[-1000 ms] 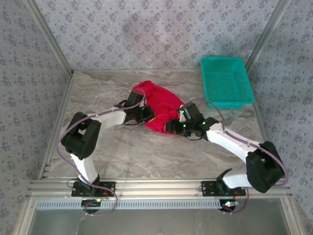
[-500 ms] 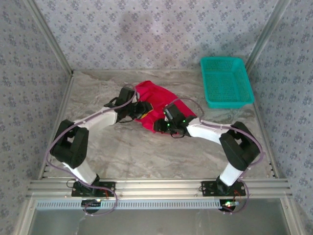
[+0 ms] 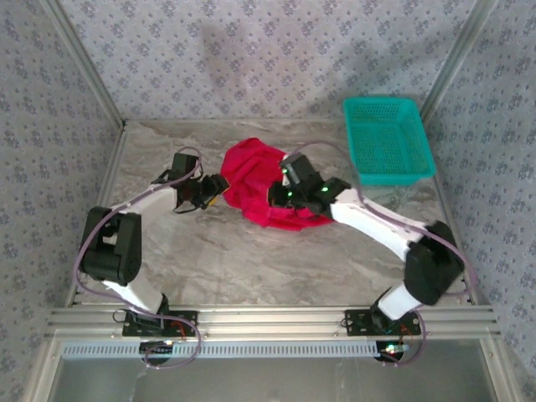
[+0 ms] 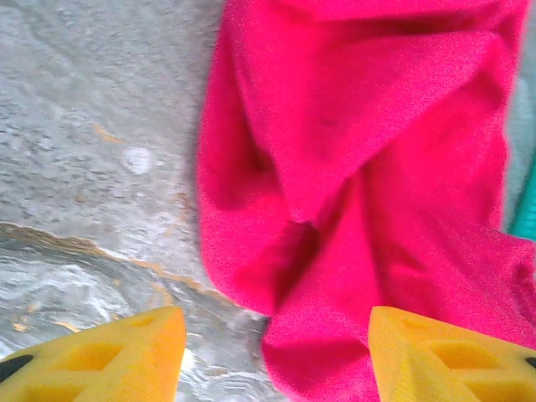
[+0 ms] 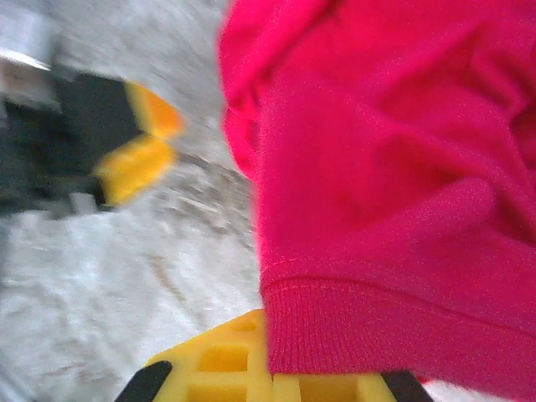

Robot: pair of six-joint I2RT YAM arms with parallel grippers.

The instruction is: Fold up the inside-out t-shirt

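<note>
The robot's right gripper will lift the ribbed hem next, carry it outward and let it drop from above onto the marble (image 3: pixel 332 157) beside the teal basket, since the t-shirt (image 3: pixel 255 180) lies crumpled.
The inside-out t-shirt (image 3: pixel 255 180) lies as a crumpled bright red heap at mid-table. My left gripper (image 3: pixel 218 193) stands open just left of the heap. In the left wrist view its yellow fingertips (image 4: pixel 113 352) are wide apart, with a low fold of the t-shirt (image 4: pixel 335 251) lying loose between them over the marble. My right gripper (image 3: pixel 274 198) sits over the heap's right half. It is shut on the ribbed hem of the t-shirt (image 5: pixel 394 327), which drapes over its yellow finger (image 5: pixel 222 364).
A teal mesh basket (image 3: pixel 388 138) stands at the back right corner; a teal sliver (image 4: pixel 528 213) of it shows past the cloth. Patterned walls close in the marble table (image 3: pixel 251 260). My left gripper (image 5: pixel 138 155) shows blurred in the right wrist view.
My left gripper has let go of the t-shirt, opened and drawn back to the left. My right gripper has closed on the hem and moved toward the back left, bunching the cloth.
</note>
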